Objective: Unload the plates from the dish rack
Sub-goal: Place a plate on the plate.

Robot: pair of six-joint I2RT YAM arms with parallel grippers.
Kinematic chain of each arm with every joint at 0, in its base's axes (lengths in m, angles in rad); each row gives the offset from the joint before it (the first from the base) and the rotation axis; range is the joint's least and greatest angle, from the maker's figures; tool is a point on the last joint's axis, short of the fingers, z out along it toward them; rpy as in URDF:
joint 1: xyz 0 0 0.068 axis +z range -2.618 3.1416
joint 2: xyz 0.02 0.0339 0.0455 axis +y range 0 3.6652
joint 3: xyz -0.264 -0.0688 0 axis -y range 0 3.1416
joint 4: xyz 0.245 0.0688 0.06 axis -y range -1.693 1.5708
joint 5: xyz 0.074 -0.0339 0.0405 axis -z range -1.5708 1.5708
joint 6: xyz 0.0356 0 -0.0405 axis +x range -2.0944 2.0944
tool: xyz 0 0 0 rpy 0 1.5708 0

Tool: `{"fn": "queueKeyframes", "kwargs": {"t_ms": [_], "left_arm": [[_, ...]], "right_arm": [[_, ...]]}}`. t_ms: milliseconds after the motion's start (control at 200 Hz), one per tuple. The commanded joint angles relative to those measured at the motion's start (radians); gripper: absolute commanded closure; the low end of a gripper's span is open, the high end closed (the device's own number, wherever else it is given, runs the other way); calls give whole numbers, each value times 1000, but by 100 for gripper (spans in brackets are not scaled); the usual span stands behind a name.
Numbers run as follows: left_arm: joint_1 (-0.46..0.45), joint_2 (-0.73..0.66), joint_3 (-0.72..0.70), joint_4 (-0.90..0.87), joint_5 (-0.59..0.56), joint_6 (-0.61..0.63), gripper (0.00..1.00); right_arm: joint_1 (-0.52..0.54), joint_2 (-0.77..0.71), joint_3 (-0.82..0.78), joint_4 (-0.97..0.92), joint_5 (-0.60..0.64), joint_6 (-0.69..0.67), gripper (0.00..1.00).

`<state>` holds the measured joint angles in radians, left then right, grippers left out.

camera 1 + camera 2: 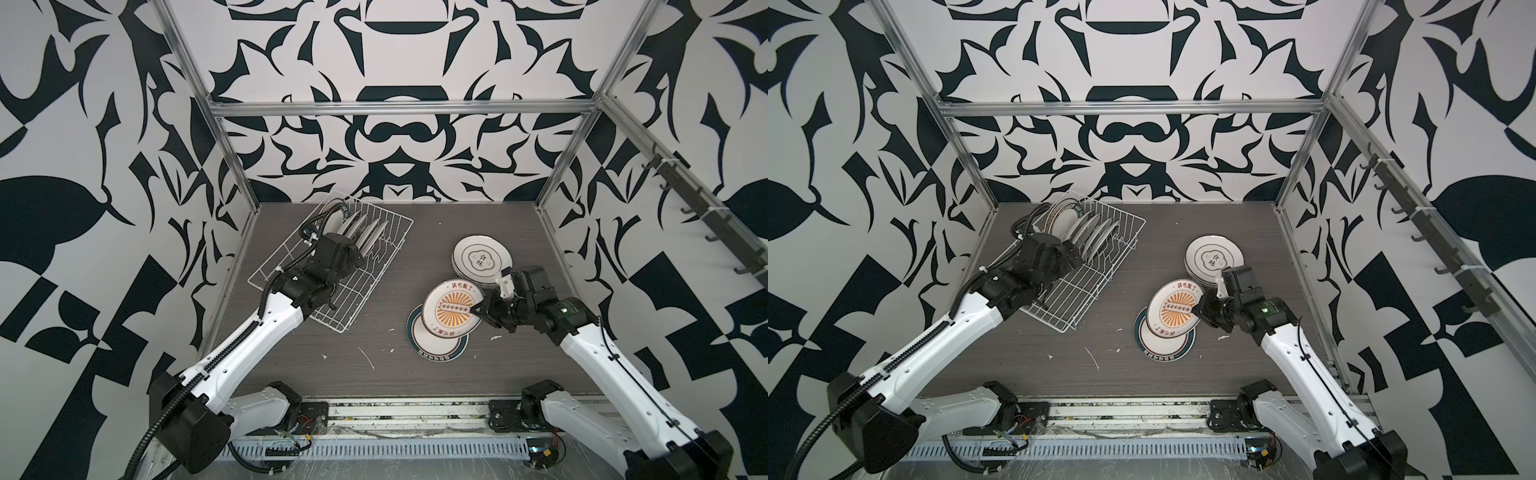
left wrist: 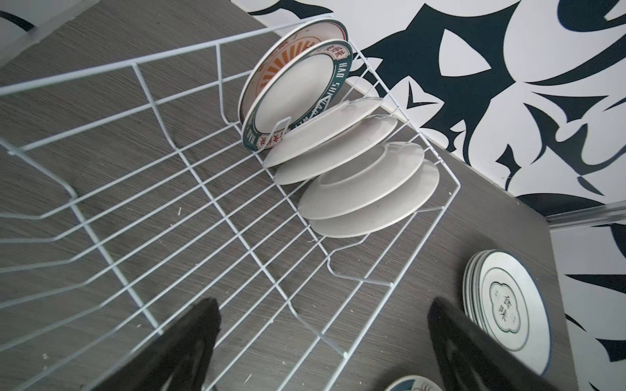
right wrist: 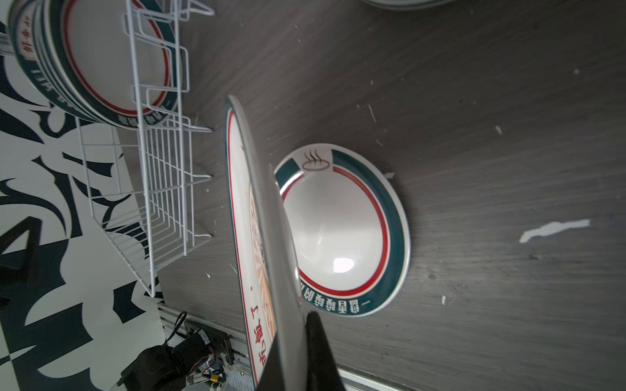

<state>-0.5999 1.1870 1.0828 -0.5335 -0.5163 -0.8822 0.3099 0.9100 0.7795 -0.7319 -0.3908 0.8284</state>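
The orange sunburst plate goes back and down onto the teal-rimmed plate (image 1: 436,345) (image 3: 338,230) next, since it still hangs above it. My right gripper then releases the orange sunburst plate's rim.
The white wire dish rack (image 1: 332,316) (image 1: 1067,316) (image 2: 189,166) lies at the table's left. Several plates (image 1: 361,232) (image 1: 1088,232) (image 2: 338,152) stand in its far end. My left gripper (image 2: 321,342) (image 1: 355,255) hovers open over the rack's bare middle, holding nothing. My right gripper (image 1: 478,309) (image 1: 1198,309) is shut on the rim of an orange sunburst plate (image 1: 451,307) (image 3: 257,220). It holds that plate tilted above a teal-rimmed plate (image 1: 436,345) (image 3: 338,230) lying flat on the table.
A stack of plates with a black cloud emblem (image 1: 478,259) (image 1: 1212,257) (image 2: 504,304) sits just behind my right gripper. Aluminium frame posts (image 1: 232,158) bound the table, and a rail of hooks (image 1: 698,208) runs along the right wall. White flecks (image 1: 368,359) dot the wood near the front.
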Motion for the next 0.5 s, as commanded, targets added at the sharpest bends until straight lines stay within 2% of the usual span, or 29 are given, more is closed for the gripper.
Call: {"fn": "queueKeyframes", "kwargs": {"t_ms": [0, 160, 495], "left_arm": [[13, 17, 52, -100, -62, -2, 1], [15, 33, 69, -155, -79, -27, 1], [15, -44, 11, -133, -40, 45, 1]], "right_arm": [[-2, -20, -34, 13, 2, 9, 100], [-2, -36, -83, 40, -4, 34, 100], [3, -15, -167, 83, -19, 46, 100]]}}
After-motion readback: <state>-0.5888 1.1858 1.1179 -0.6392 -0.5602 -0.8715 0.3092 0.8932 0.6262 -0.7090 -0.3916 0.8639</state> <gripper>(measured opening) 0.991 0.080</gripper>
